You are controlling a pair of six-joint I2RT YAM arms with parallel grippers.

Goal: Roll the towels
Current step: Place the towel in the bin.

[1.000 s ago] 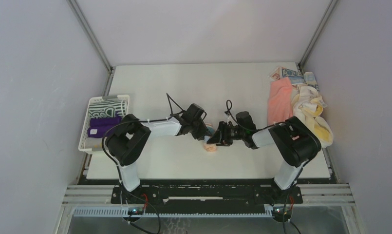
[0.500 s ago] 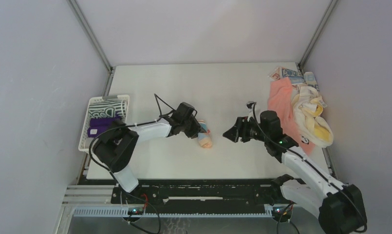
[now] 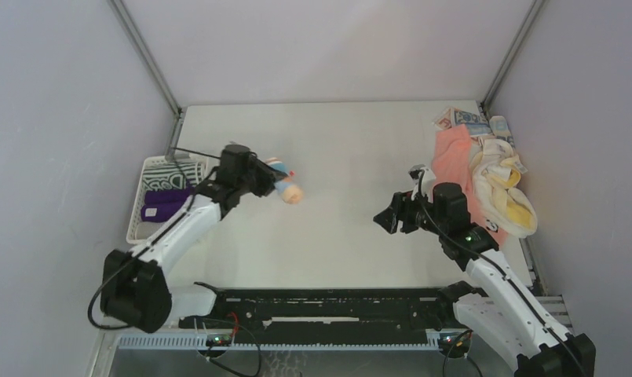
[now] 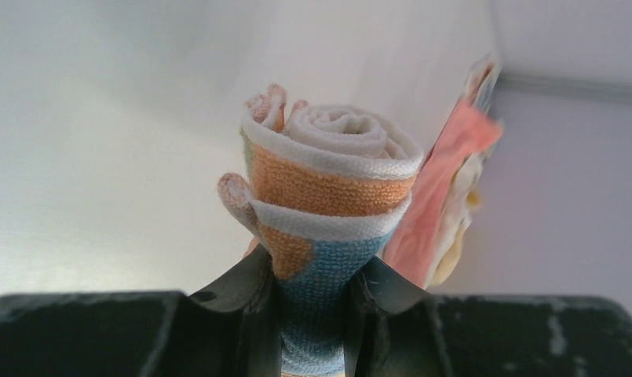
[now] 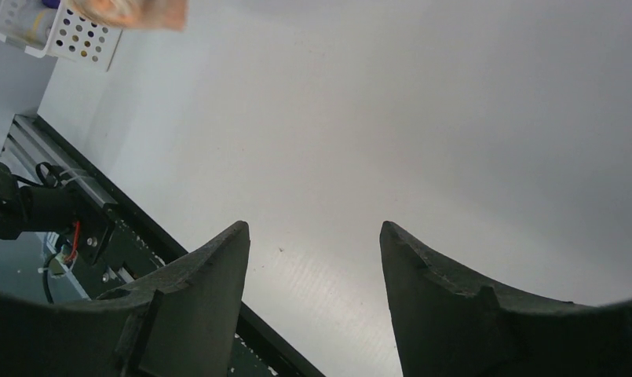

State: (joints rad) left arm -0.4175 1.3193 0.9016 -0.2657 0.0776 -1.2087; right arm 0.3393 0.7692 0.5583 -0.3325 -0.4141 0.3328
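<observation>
My left gripper needs to go left in the top view next, then down, and release the towel beside the striped roll (image 3: pixel 173 189), since the rolls' basket lies below on that side.
My left gripper (image 3: pixel 267 179) is shut on a rolled light-blue towel with orange patches (image 3: pixel 286 188) and holds it above the table, just right of the basket. In the left wrist view the roll (image 4: pixel 328 184) sticks out between the jaws, its spiral end facing the camera. My right gripper (image 3: pixel 387 217) is open and empty over the table right of centre; in the right wrist view (image 5: pixel 314 236) only bare table lies between its fingers. A heap of unrolled towels lies at the far right: salmon-pink (image 3: pixel 451 153), cream-yellow (image 3: pixel 507 192), blue-printed (image 3: pixel 471 119).
The white slotted basket (image 3: pixel 140 206) stands at the left edge with a purple roll (image 3: pixel 165 203) and a green-and-white striped roll (image 3: pixel 175 172) in it. It also shows in the right wrist view (image 5: pixel 30 35). Grey walls close in on both sides.
My left gripper has lifted the rolled light-blue towel and carried it left and back toward the basket. My right gripper has let go, opened and drawn back to the right.
</observation>
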